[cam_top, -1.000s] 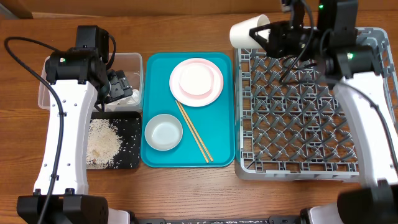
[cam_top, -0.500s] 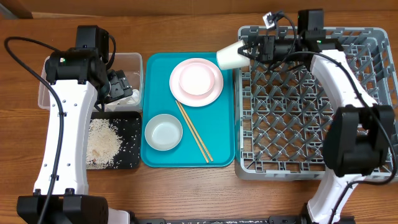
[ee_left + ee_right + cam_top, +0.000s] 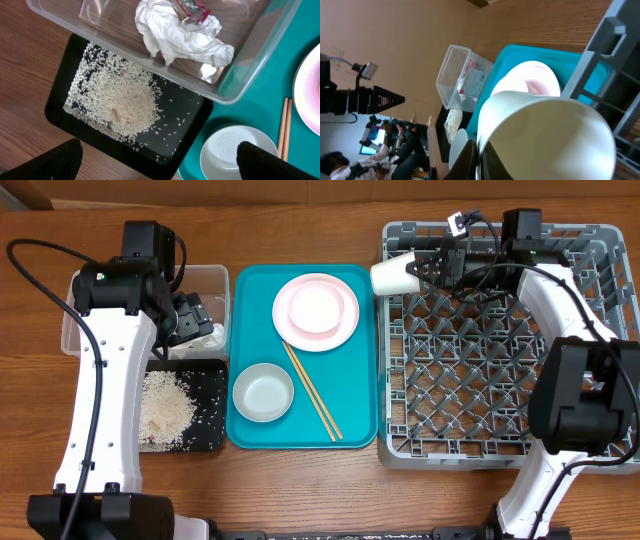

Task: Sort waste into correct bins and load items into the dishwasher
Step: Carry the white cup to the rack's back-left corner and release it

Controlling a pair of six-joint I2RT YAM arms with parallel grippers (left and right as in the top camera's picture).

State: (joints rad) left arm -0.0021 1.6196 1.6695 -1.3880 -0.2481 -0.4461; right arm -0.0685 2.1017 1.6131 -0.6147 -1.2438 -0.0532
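The right gripper moves down to the rack's far corner by the tray point(image 3: 404, 245) next and releases the cup. That corner lies below the gripper's closed fingers.
My right gripper point(image 3: 428, 270) is shut on the rim of the small white cup point(image 3: 395, 276), which lies on its side over the far left corner of the grey dishwasher rack point(image 3: 480, 458). In the right wrist view the fingers pinch the cup point(image 3: 545, 135) wall at my right gripper point(image 3: 481, 160). On the teal tray point(image 3: 345, 420) rest the pink plate point(image 3: 340, 330) with the pink bowl point(image 3: 314, 306), a white bowl point(image 3: 263, 392) and two chopsticks point(image 3: 312, 390). My left gripper point(image 3: 160, 167) hangs open over the black tray point(image 3: 65, 100) of rice point(image 3: 125, 97). The clear tub point(image 3: 250, 65) holds the napkin point(image 3: 175, 35) and red wrapper point(image 3: 192, 7).
The clear tub point(image 3: 212, 280) and the black tray point(image 3: 205, 405) stand left of the teal tray, under my left arm. The rack's pegs fill the right side of the wooden table point(image 3: 300, 480).
My right gripper has carried the cup down and to the right, from beside the teal tray's far corner to the rack's far left corner. The left arm has not moved.
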